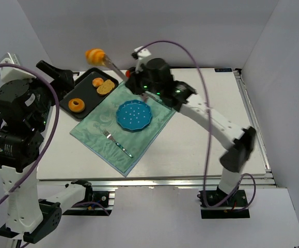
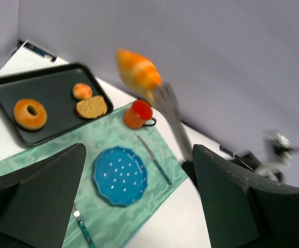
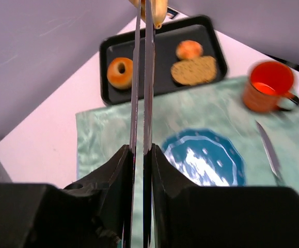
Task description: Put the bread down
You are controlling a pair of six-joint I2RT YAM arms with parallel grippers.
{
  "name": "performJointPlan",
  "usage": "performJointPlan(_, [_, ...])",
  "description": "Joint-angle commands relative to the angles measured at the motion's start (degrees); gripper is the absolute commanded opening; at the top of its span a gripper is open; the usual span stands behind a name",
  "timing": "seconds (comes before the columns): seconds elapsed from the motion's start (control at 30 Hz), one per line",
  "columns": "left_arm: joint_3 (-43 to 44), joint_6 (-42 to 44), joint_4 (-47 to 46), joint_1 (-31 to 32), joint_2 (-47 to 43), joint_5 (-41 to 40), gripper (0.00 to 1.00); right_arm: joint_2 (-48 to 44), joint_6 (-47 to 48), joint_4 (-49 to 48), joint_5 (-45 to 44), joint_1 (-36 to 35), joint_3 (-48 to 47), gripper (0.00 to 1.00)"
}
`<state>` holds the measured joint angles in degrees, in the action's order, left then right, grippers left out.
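Note:
Next, my right gripper will draw back and down to release the croissant onto the blue plate, which lies empty below the gripper and back toward my base.
The golden-brown croissant hangs in the air above the back of the table, pinched at the tip of long metal tongs. It also shows in the left wrist view and at the top edge of the right wrist view. My right gripper is shut on the tongs' handles, high above the placemat. My left gripper is open and empty, raised at the left near the tray.
A black tray at the back left holds a donut, a flat bread slice and a small bun. A green placemat carries the plate, a fork and a knife. An orange mug stands behind the plate.

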<state>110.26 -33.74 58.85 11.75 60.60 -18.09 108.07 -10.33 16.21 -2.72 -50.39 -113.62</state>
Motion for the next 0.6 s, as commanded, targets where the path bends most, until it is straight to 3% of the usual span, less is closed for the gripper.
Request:
performJointPlan(0.0, [-1.09,0.34,-4.18,0.21,-1.36,-0.46,0.95,-12.49,0.13,8.99,-1.76,1.87,7.68,0.0])
performJointPlan(0.1, [-5.66,0.86,-6.37,0.21,-3.81,-0.37,0.95,-18.93,0.22,14.18,-2.29,1.88,13.22,0.0])
performJointPlan(0.27, [-11.64,-0.1,-10.5,0.21,-6.46,0.42,0.95,-29.21,-0.13,13.41,-6.33,2.49,26.68,0.0])
performJointPlan(0.57, [-10.68,0.07,-10.07,0.21,-4.7,2.44,0.95,-32.49,-2.33,7.36,-4.57,3.28,42.78,0.0])
